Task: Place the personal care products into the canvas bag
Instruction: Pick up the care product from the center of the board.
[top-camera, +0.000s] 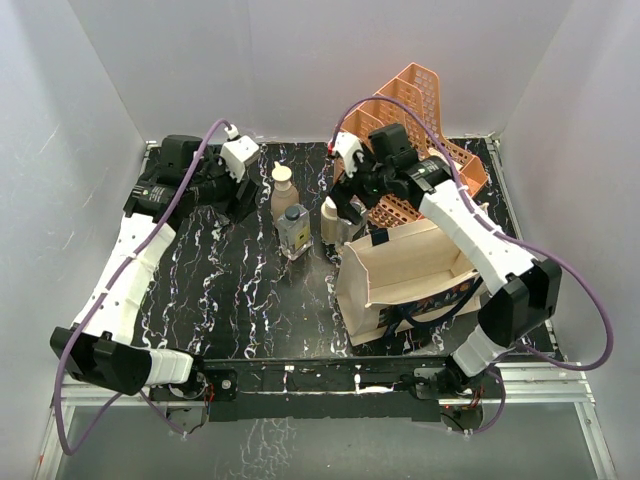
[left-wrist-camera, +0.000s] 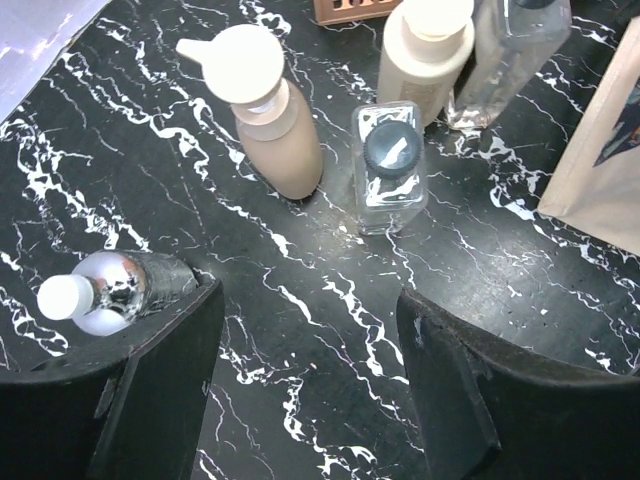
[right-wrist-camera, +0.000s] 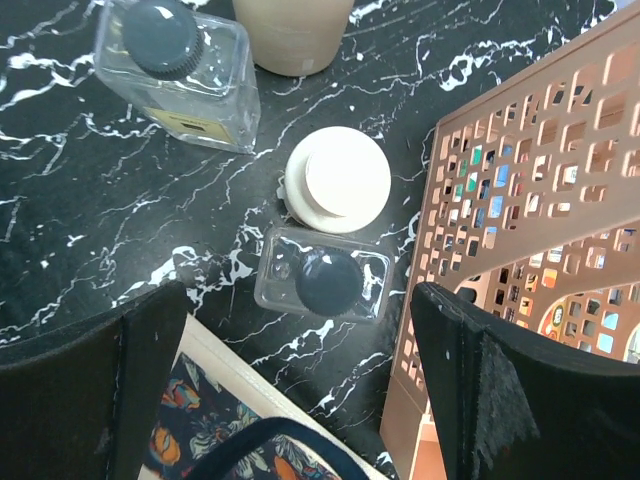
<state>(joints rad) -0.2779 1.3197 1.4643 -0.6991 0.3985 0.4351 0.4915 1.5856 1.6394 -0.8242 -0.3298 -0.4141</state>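
Observation:
The bottle's dark cap is lined up between my fingers, so I will lower my right gripper around the second glass bottle (top-camera: 349, 230) (right-wrist-camera: 325, 276), with one finger beside the side of the peach organizer.
My left gripper (left-wrist-camera: 310, 400) is open and empty over the marble table. A silver bottle (left-wrist-camera: 125, 287) with a white cap stands just outside its left finger. Ahead stand the tan bottle with a cream cap (left-wrist-camera: 283, 135), a square clear glass bottle (left-wrist-camera: 390, 170), the cream bottle (left-wrist-camera: 425, 60) and a second glass bottle (left-wrist-camera: 510, 55). My right gripper (right-wrist-camera: 300, 385) is open above the second glass bottle (right-wrist-camera: 322, 277), which stands next to the cream bottle's white cap (right-wrist-camera: 340, 180). The canvas bag (top-camera: 410, 270) stands open at the right, with its printed side under the right gripper (right-wrist-camera: 225, 425).
The peach mesh organizer (top-camera: 420, 110) stands at the back right, its wall close beside my right finger (right-wrist-camera: 520, 210). In the top view the tan bottle (top-camera: 284, 190) and a glass bottle (top-camera: 293, 230) stand between the two grippers. White walls enclose the table.

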